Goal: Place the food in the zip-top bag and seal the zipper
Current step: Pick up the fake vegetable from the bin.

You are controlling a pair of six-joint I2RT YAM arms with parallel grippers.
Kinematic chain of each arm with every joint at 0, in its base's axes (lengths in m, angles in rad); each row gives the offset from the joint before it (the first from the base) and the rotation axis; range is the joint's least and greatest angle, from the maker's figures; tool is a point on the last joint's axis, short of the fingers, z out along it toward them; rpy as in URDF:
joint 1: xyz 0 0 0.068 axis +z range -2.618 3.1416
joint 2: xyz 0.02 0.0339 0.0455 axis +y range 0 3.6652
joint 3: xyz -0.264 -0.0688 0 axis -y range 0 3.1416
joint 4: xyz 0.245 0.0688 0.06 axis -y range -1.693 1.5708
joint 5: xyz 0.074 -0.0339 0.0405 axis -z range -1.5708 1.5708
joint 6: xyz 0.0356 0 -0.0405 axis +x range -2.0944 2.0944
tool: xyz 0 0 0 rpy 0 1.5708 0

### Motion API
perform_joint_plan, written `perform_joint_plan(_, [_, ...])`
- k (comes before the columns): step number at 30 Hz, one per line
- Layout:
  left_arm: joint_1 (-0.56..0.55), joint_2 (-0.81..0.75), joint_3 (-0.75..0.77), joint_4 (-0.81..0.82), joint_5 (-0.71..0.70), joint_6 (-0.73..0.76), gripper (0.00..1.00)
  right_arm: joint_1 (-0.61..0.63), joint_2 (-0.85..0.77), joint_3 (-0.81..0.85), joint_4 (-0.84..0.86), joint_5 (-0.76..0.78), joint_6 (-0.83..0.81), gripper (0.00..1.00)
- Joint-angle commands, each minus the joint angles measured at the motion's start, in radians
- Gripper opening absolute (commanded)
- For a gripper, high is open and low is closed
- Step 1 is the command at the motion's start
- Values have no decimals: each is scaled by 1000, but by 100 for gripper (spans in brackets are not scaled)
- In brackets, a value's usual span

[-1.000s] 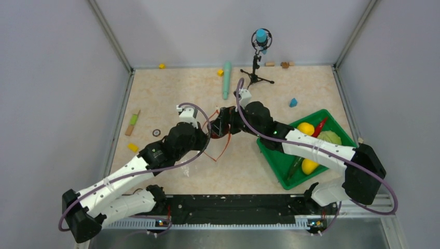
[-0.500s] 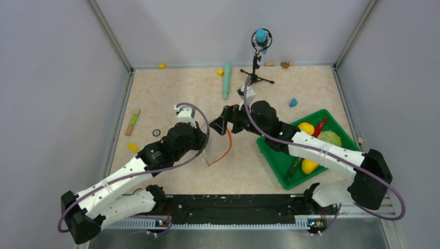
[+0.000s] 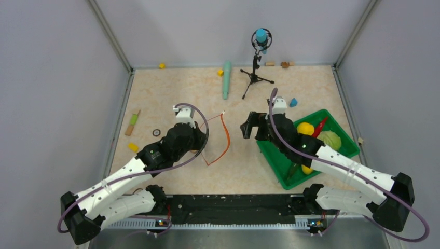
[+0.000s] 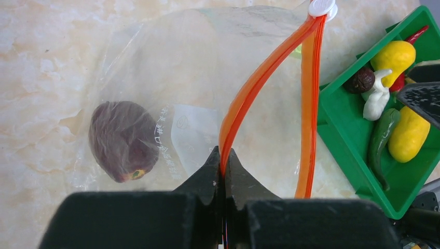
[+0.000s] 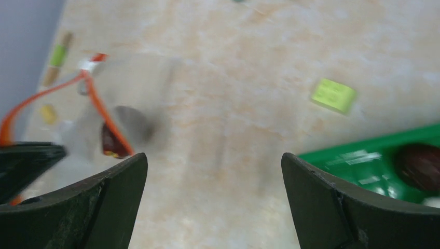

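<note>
My right gripper swings over the tray and down to the white garlic bulb point(image 5: 432, 202) next, since the open bag has room beside the dark red piece.
The clear zip-top bag point(image 4: 171, 78) lies on the table with its mouth held apart. A dark red round piece point(image 4: 123, 140) is inside it. My left gripper point(image 4: 224, 155) is shut on the upper orange-red zipper strip point(image 4: 249, 88); the white slider point(image 4: 322, 7) sits at the far end. In the top view the zipper point(image 3: 227, 137) curves beside my left wrist. My right gripper point(image 3: 250, 126) is open and empty, between the bag and the green tray point(image 3: 280, 158). The tray holds yellow pieces point(image 4: 394, 54), a red chili point(image 3: 320, 126), a green leafy ball point(image 3: 329, 138), a white garlic bulb point(image 4: 376, 101) and a dark round piece point(image 4: 361, 80).
A long teal stick point(image 3: 227, 79) and a small tripod point(image 3: 255, 72) stand at the back. A blue block point(image 3: 293, 102) lies behind the tray. A yellow block point(image 3: 133, 147), a green-and-wood stick point(image 3: 133, 122) and a small ring point(image 3: 155, 132) lie at the left.
My right gripper has drawn back from the bag's mouth to the right, toward the tray, with open jaws. The left gripper keeps its hold on the zipper strip.
</note>
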Motion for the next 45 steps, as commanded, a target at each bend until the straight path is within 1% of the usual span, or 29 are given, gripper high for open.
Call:
perform_joint_plan(1, [3, -18, -16, 58, -12, -8, 0, -57, -46, -45, -263, 252, 87, 99])
perform_joint_plan(4, [4, -12, -14, 58, -5, -4, 0, -122, -60, -74, -366, 281, 165, 99])
perform_joint_plan(8, [3, -6, -14, 61, -1, -4, 0, -145, -96, -137, -379, 347, 195, 99])
perform_joint_plan(11, [3, 1, -15, 62, 5, -6, 0, -172, -100, -177, -381, 353, 206, 97])
perform_joint_plan(15, [3, 17, -12, 64, 15, -6, 0, -248, -79, -230, -380, 339, 237, 93])
perform_joint_plan(20, [3, 29, -12, 71, 27, -5, 0, -281, -24, -257, -318, 356, 203, 90])
perform_joint_plan(23, [3, 35, -8, 72, 42, -2, 0, -284, 22, -262, -280, 402, 214, 86])
perform_joint_plan(29, [4, 44, -6, 72, 43, 1, 0, -297, 164, -246, -216, 429, 214, 79])
perform_joint_plan(35, [3, 54, -4, 73, 48, 4, 0, -315, 281, -216, -208, 453, 233, 56])
perform_joint_plan(36, [3, 54, -4, 74, 49, 3, 0, -316, 289, -216, -209, 463, 234, 50])
perform_joint_plan(38, [4, 55, -9, 82, 55, 3, 0, -316, 301, -213, -225, 494, 251, 31])
perform_joint_plan(41, [4, 57, -8, 88, 70, 7, 0, -315, 296, -205, -265, 501, 261, 15])
perform_joint_plan(43, [3, 57, -12, 92, 71, 8, 0, -316, 279, -196, -296, 495, 261, 8])
perform_joint_plan(45, [3, 57, -13, 96, 76, 9, 0, -316, 250, -185, -332, 487, 260, 3])
